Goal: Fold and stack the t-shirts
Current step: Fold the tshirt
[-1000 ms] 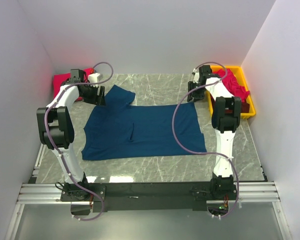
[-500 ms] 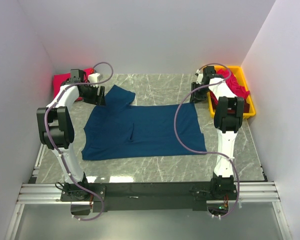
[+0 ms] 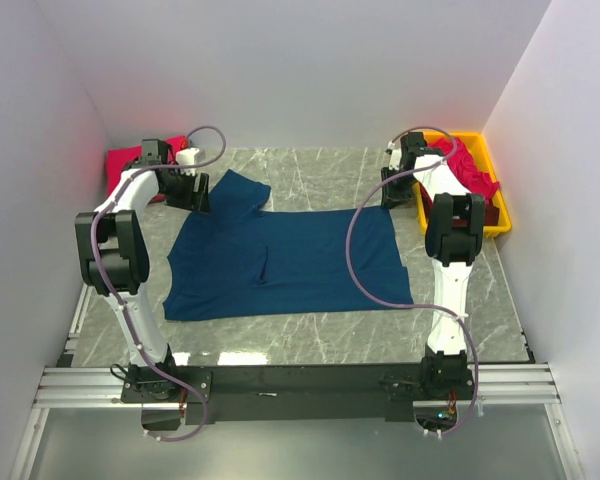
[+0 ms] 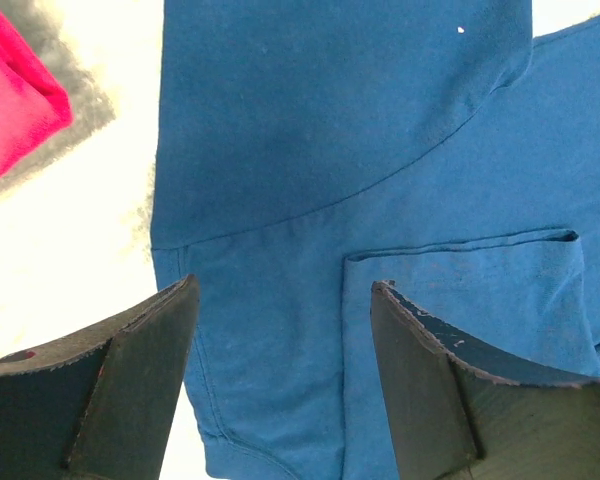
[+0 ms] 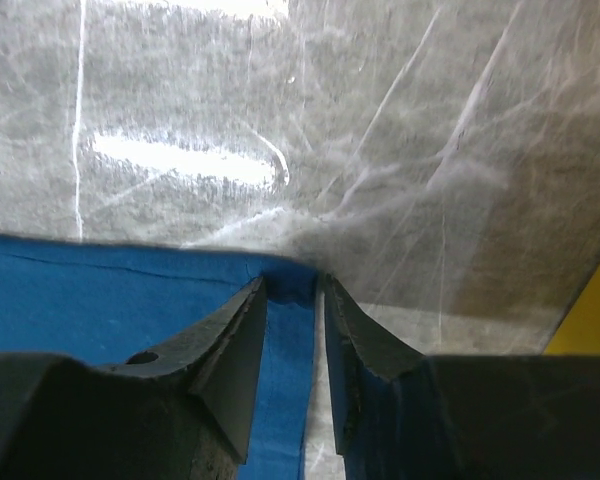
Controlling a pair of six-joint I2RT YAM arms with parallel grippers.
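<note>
My open fingers are short of the navy blue shirt's sleeve edge facing the red-pink shirt, so next my left gripper will go down and outward past the curved seam onto it.
A navy blue t-shirt [image 3: 280, 262] lies partly folded on the marble table [image 3: 310, 340], its near side turned over. My left gripper [image 3: 195, 190] hovers open above its far left sleeve; in the left wrist view the gripper [image 4: 285, 285] has its jaws wide apart over the blue cloth [image 4: 380, 150], touching nothing. My right gripper [image 3: 390, 190] is at the shirt's far right corner. In the right wrist view the gripper [image 5: 293, 282] straddles that corner of cloth [image 5: 100, 290] with a narrow gap, a strip of table showing beside one finger. Red-pink t-shirts [image 3: 470, 172] fill the yellow bin.
The yellow bin [image 3: 495, 225] stands at the back right, just right of my right arm; its edge [image 5: 590, 310] shows in the right wrist view. A red-pink folded shirt [image 3: 130, 158] lies at the back left corner, also visible as a shirt [image 4: 10, 100] in the left wrist view. White walls enclose three sides.
The right gripper's jaws have narrowed around the shirt's far right corner, and its wrist shifted slightly. The left arm and the shirt have not moved.
</note>
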